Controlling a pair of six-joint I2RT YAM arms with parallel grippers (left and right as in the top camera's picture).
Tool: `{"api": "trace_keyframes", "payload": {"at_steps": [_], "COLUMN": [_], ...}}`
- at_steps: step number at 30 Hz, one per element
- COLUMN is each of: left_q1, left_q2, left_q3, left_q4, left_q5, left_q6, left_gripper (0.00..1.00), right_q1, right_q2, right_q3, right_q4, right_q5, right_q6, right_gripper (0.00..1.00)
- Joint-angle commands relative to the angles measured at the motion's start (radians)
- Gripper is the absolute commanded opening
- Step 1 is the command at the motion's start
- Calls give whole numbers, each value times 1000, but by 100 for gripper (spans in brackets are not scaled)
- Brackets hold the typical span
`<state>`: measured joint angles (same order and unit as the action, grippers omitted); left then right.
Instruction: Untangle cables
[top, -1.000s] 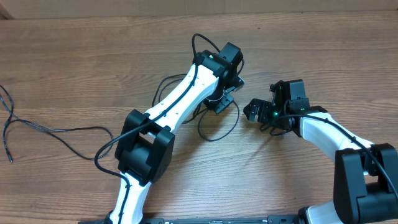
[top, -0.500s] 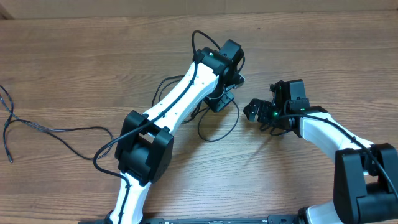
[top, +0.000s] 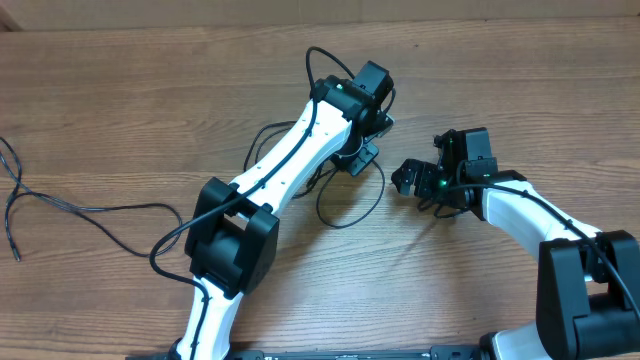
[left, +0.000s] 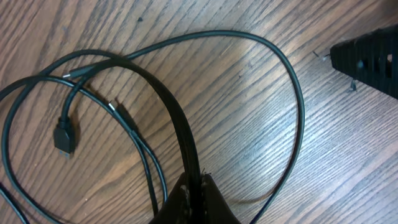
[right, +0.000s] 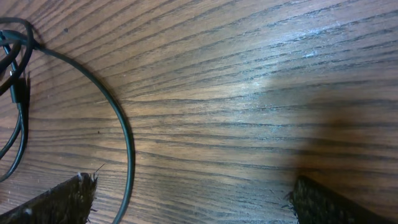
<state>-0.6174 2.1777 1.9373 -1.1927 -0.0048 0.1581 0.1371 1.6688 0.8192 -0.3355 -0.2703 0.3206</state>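
Note:
The left gripper next lifts the cable off the tangle, outward and left in the overhead view, and releases it on the bare wood there.
A tangle of black cables (top: 340, 195) lies at the table's middle, partly hidden under my left arm. In the left wrist view the cables (left: 186, 56) form overlapping loops, with a USB plug (left: 64, 137) at the left. My left gripper (left: 196, 190) is shut on a flat black cable strand (left: 183, 140) running up from its fingertips. My right gripper (right: 193, 196) is open and empty just above the wood. One cable loop (right: 124, 130) curves past its left finger. In the overhead view it (top: 412, 180) sits right of the tangle.
A separate thin black cable (top: 70, 205) lies on the far left of the wooden table (top: 520, 90), running to its left edge. My right gripper's finger shows in the left wrist view (left: 367, 56) at the upper right.
My left gripper has shifted slightly up and to the right with the cable in it. The right arm has not moved.

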Motion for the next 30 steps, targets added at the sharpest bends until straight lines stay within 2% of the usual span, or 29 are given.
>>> {"api": "trace_keyframes", "payload": {"at_steps": [1,7,8,12,14,18,21,25,30], "left_q1": [2,2,2,2,2,3,6,47,141], "left_q2": [-21,-98,-137,-246,-294,-435,-493,-538,-558], "left_q3": [112,421,531,712,753,774,774,774,774], "left_q4": [-60,-186,-199,-164,-131,-9,34,42,46], "left_q5": [-74,-143,-157,-224,-296,-638,-810,-900,-919], "left_q6": [-53,-58,-58,-58,-58,-57,-31,40,43], "left_gripper": [4,4,4,4,4,4,4,4,4], "right_q1": [-10,-10,-10,-10,-10,-10,-10,-10,-10], "right_q2": [17,17,17,17,17,17,17,17,17], "right_q3": [-21,-21,-21,-21,-21,-21,-21,-21,-21], "right_q4": [-26,-26,-26,-27,-29,-31,-31,-30,-31], "right_q5": [34,34,34,34,34,34,34,34,34], "right_q6": [11,11,11,11,11,11,10,10,10], "right_gripper": [100,100,100,100,100,100,100,100,100]}}
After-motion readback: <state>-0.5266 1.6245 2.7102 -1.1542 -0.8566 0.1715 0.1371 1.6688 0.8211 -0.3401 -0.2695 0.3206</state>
